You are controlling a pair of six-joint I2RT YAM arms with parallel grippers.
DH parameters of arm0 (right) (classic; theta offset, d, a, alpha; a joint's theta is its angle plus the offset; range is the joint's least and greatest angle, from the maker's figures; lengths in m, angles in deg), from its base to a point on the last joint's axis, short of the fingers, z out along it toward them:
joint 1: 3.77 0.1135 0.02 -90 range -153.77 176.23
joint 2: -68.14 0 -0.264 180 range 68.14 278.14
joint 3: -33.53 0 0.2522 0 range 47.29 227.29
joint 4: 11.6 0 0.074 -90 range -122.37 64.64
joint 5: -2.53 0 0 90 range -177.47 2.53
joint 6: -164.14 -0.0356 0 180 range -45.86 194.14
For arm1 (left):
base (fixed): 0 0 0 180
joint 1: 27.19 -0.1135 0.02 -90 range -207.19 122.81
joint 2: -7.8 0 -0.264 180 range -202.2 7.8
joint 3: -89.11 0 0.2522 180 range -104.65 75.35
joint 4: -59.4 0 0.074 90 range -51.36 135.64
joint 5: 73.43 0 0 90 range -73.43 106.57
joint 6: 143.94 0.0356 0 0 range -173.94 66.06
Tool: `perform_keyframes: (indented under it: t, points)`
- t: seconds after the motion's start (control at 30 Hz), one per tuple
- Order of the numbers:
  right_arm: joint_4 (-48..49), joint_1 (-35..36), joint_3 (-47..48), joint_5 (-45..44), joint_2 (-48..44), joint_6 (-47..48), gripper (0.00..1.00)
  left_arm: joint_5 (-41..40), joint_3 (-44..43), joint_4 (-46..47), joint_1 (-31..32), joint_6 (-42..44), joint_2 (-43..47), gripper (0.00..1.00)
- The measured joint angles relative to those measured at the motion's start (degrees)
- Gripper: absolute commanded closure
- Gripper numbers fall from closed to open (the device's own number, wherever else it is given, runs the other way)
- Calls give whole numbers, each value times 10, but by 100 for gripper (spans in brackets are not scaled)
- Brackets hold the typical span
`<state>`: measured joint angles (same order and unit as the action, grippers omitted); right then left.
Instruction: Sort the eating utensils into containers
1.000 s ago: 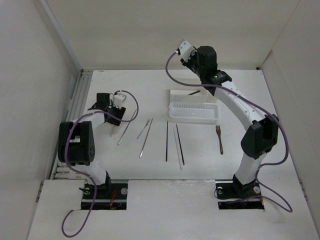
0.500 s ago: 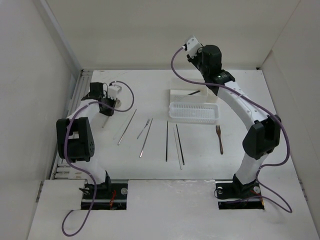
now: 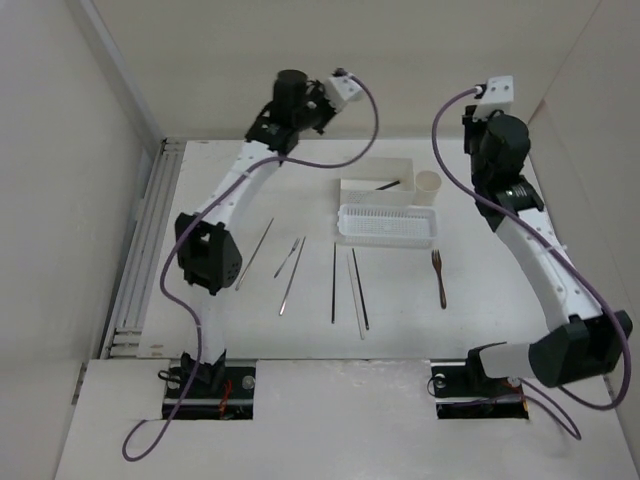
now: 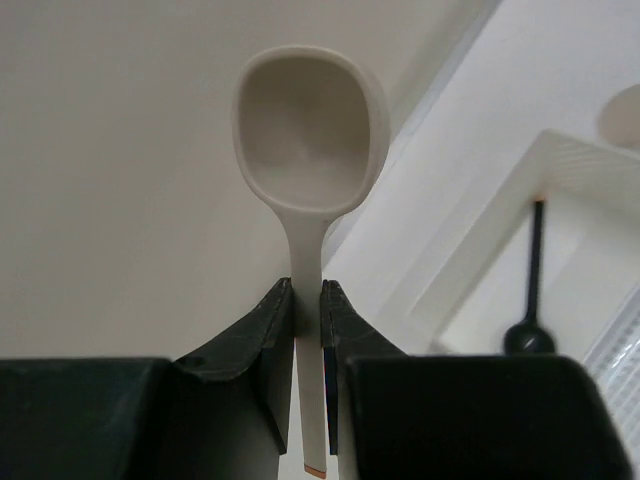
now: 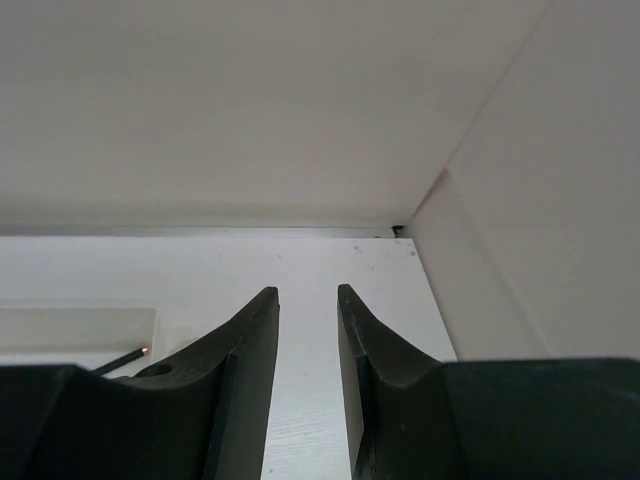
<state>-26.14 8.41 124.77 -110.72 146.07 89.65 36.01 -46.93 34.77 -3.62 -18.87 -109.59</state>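
I should move my left gripper down over the deep white box (image 3: 350,184), to the right in the top view, and let go of the pale spoon's handle, since the box already has a spoon in it.
My left gripper (image 4: 308,290) is shut on the handle of a pale spoon (image 4: 310,130), whose bowl stands upright above the fingertips. The left arm is raised high at the back, left of the deep white box (image 3: 350,184), in which a dark spoon (image 3: 388,185) lies. A low perforated tray (image 3: 345,228) sits in front of the box and a cream cup (image 3: 428,184) stands to its right. My right gripper (image 5: 308,295) hangs near the back right corner, open a little, with nothing between its fingers. Chopsticks (image 3: 333,282) and a dark fork (image 3: 439,277) lie on the table.
Slim silvery pieces (image 3: 292,272) and a silvery stick (image 3: 254,254) lie left of the dark chopsticks. White walls close in the table at the back and on both sides. A ribbed rail (image 3: 150,230) runs along the left edge.
The left arm has lifted from the table's left side to high at the back, carrying the pale spoon. The right arm has swung from above the box towards the back right corner.
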Motion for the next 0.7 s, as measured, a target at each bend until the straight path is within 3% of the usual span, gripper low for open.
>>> perform_keyframes:
  t: [0.23,0.5,0.57,0.67,0.7]
  points:
    - [17,-12,-82,-34,-166,-13,59,11,-5,71,110,23,-125,100]
    - [25,-12,-134,-41,-233,0,55,-19,22,98,128,50,-161,100]
    - [24,-12,-142,-39,-230,7,54,-35,22,111,131,54,-167,93]
    - [21,-12,-146,-33,-226,24,51,-49,22,117,138,54,-172,73]
    - [21,-12,-146,-32,-226,30,49,-52,23,118,140,51,-174,51]
